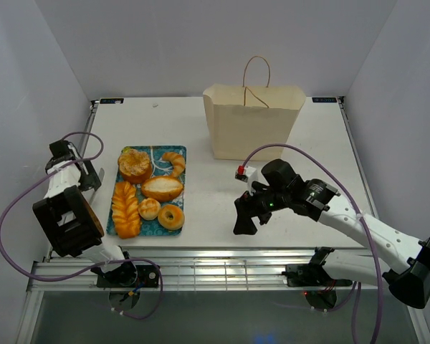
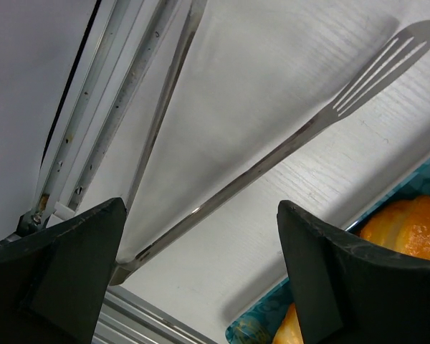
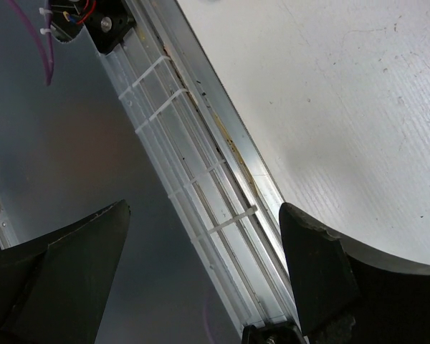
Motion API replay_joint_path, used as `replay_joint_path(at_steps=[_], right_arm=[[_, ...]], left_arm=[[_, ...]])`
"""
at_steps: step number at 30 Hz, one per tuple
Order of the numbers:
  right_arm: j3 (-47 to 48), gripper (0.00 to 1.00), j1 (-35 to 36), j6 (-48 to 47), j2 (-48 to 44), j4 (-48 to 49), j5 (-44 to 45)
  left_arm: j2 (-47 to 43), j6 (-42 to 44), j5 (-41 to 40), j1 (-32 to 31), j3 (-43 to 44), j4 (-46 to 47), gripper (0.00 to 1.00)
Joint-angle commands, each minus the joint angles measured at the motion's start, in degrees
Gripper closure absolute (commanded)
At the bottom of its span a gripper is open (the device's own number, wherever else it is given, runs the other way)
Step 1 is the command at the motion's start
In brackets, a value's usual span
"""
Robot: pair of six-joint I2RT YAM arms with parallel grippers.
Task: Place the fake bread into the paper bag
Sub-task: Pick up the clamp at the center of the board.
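Note:
The arms of the metal tongs lie spread apart below my left gripper, so next it will lower over them until its open fingers are on either side of the middle of both arms.
The fake bread lies on a teal tray (image 1: 180, 152) at the left: a round pastry (image 1: 135, 163), croissant (image 1: 175, 163), oval roll (image 1: 162, 188), braided loaf (image 1: 126, 208), small bun (image 1: 149, 208) and ring bagel (image 1: 171, 216). The paper bag (image 1: 252, 123) stands upright and open at the back centre. My left gripper (image 1: 92, 178) is open and empty, left of the tray; the left wrist view (image 2: 201, 272) shows a tray corner with bread (image 2: 410, 226). My right gripper (image 1: 244, 217) is open and empty near the table's front edge, right of the tray; it also shows in the right wrist view (image 3: 201, 276).
Metal tongs (image 2: 272, 154) lie on the table beside the tray's left side, under my left gripper. The front rail (image 3: 222, 179) of the table runs under my right gripper. White walls enclose the table on three sides.

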Motion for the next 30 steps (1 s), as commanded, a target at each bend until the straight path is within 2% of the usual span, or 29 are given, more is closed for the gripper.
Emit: replay_joint_path(at_steps=[1,7,11,18,26,30], right_arm=[[2.73,0.10,1.54,-1.76,-1.89,-0.10,1.59],[2.65,0.10,4.70,-2.46,-3.56,-0.36,3.96],[3.35,0.10,6.55,-2.90,-3.82,-1.15,5.54],[3.26,0.10,9.98,-3.52,-5.49,-1.59,9.75],[4.67,0.10,12.09,-2.99,-4.52,-2.03,9.50],[4.93,0.10,12.09,-3.08,-4.61,-2.12,10.55]], left_arm=[[-2.42,4.03,3.67,0.38,-2.14,1.26,0.03],[0.65,5.18,3.40,1.44,-0.92,-0.40,0.02],[1.89,7.29,-1.42,1.70,-1.10,0.29,0.02],[4.70,8.70,-4.07,1.88,0.92,1.52,0.02],[6.46,8.61,-0.04,2.14,-1.09,4.60,0.03],[6.20,8.26,1.81,2.23,-6.00,7.93,0.06]])
